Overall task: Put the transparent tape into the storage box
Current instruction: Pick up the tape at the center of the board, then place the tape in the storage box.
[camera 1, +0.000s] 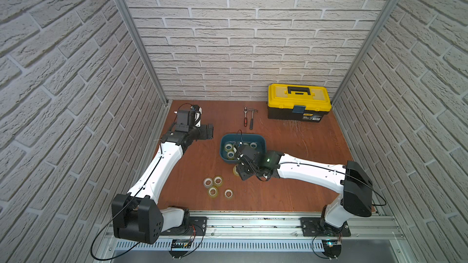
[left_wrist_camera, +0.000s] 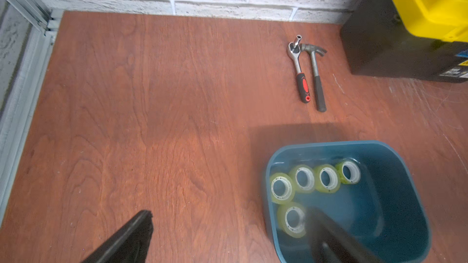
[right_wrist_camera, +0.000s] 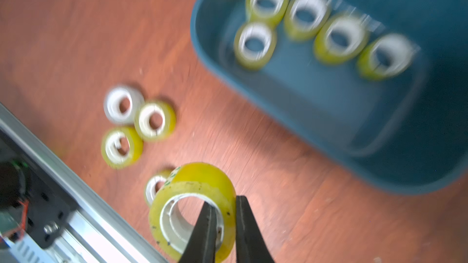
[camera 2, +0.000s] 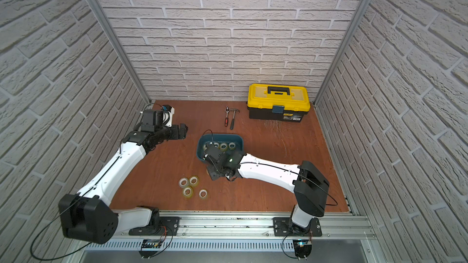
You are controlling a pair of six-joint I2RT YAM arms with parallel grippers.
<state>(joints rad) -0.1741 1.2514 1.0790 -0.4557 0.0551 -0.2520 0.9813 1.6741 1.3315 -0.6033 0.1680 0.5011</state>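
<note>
I will move my right gripper outward over the rim of the storage box next, lower it and let go, because the bare bottom of the box beside the nearest boxed roll is outward of it.
The storage box (camera 1: 243,137) (camera 2: 219,136) is a shallow teal tub in the middle of the table, and several rolls of transparent tape (left_wrist_camera: 281,187) (right_wrist_camera: 255,44) lie in it. My right gripper (camera 1: 240,171) (right_wrist_camera: 224,202) hangs just in front of the box. It is shut on a yellowish tape roll (right_wrist_camera: 202,175) (camera 1: 235,170), one finger through the core and one outside. Several more rolls (camera 1: 212,191) (right_wrist_camera: 154,120) lie loose on the table nearer the front. My left gripper (camera 1: 209,131) (left_wrist_camera: 229,213) stands open and empty to the left of the box.
A yellow-lidded black toolbox (camera 1: 298,102) stands at the back right. A ratchet wrench (camera 1: 245,116) and a hammer (camera 1: 252,118) lie side by side behind the box. An aluminium rail (camera 1: 253,221) runs along the table's front edge. Brick-patterned walls enclose three sides.
</note>
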